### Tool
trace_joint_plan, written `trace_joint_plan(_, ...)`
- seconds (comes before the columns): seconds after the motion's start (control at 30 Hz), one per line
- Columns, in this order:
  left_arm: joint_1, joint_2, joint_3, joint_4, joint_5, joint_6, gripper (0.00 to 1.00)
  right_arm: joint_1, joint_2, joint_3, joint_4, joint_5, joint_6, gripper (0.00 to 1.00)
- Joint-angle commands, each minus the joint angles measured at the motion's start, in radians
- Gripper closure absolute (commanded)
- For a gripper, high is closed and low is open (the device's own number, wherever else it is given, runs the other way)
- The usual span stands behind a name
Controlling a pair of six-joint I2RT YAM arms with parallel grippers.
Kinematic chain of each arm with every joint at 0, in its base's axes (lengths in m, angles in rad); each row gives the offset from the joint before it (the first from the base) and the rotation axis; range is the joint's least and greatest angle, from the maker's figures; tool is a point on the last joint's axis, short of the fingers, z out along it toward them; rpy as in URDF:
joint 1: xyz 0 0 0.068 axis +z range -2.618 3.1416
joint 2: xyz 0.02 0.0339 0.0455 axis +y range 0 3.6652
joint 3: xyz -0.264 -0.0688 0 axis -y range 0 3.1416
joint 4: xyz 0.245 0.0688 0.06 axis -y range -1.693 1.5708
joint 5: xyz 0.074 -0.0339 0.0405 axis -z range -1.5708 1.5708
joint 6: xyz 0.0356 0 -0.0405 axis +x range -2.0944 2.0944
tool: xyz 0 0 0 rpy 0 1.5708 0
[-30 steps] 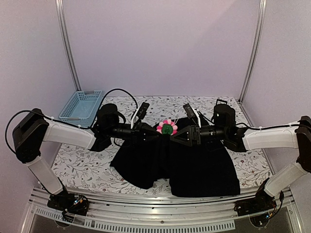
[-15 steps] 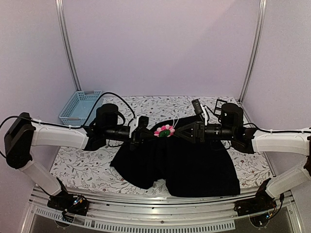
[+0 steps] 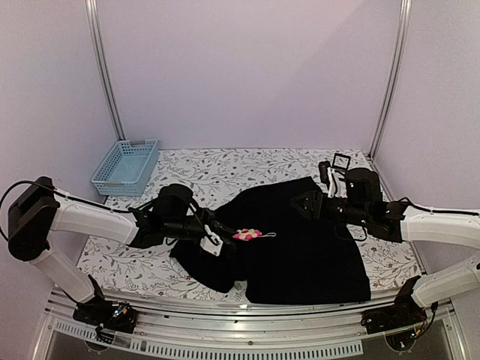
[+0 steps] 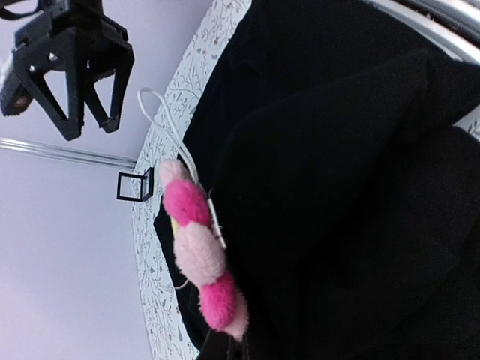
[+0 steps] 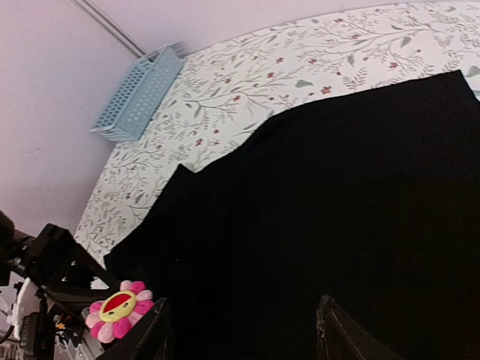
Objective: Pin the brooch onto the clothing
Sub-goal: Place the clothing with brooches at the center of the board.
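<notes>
I will move my right gripper outward next, and then I will bring it down onto the hem's far corner, toward the small black stand.
The black shirt [image 3: 300, 247] lies spread on the patterned table; no star emblem shows. The pink flower brooch [image 3: 246, 235] is held over the shirt's left part. It shows edge-on in the left wrist view [image 4: 199, 251] and face-up in the right wrist view [image 5: 118, 307]. My left gripper [image 3: 223, 234] is low over the shirt, and its fingertips [image 4: 232, 351] are closed together at the brooch's edge. My right gripper [image 3: 304, 204] is open and empty, hovering above the shirt's upper right, apart from the brooch. Its fingers [image 5: 161, 330] frame bare black cloth.
A light-blue basket [image 3: 125, 165] stands at the back left of the table and also shows in the right wrist view [image 5: 139, 94]. A small black stand [image 3: 341, 160] is at the back right. The table's front rail [image 3: 240, 330] runs just below the shirt.
The brooch, up between both grippers before, is now lower, still in my left gripper. My right gripper has drawn back right. My left gripper moved down and nearer.
</notes>
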Motion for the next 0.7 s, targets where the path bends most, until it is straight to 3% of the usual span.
trace_joint_plan(0.0, -0.021, 0.021, -0.006, -0.116, -0.08, 0.243, 1.0, -0.03, 0.08, 0.062, -0.29, 0.242, 0.088, 0.36)
trace_joint_plan(0.03, -0.023, 0.016, -0.005, -0.142, -0.075, 0.271, 0.98, -0.042, 0.111, 0.072, -0.319, 0.246, 0.095, 0.36)
trace_joint_plan(0.17, -0.031, -0.027, -0.002, -0.266, -0.014, 0.333, 0.66, -0.064, 0.249, 0.133, -0.394, 0.278, 0.085, 0.35)
trace_joint_plan(0.33, -0.033, -0.092, 0.004, -0.43, 0.002, 0.379, 0.48, -0.127, 0.405, 0.237, -0.399, 0.259, -0.002, 0.35)
trace_joint_plan(0.4, -0.033, -0.135, 0.015, -0.513, 0.002, 0.377, 0.27, -0.155, 0.44, 0.292, -0.399, 0.255, -0.061, 0.35)
trace_joint_plan(0.43, -0.033, -0.157, 0.027, -0.56, -0.001, 0.37, 0.08, -0.171, 0.466, 0.322, -0.399, 0.253, -0.084, 0.35)
trace_joint_plan(0.47, -0.032, -0.177, 0.041, -0.595, -0.012, 0.351, 0.01, -0.187, 0.489, 0.36, -0.4, 0.251, -0.121, 0.34)
trace_joint_plan(0.57, -0.019, -0.208, 0.121, -0.703, -0.077, 0.225, 0.0, -0.257, 0.574, 0.503, -0.452, 0.246, -0.191, 0.33)
trace_joint_plan(0.67, 0.038, -0.176, 0.282, -0.88, -0.093, -0.045, 0.0, -0.305, 0.685, 0.652, -0.519, 0.277, -0.244, 0.31)
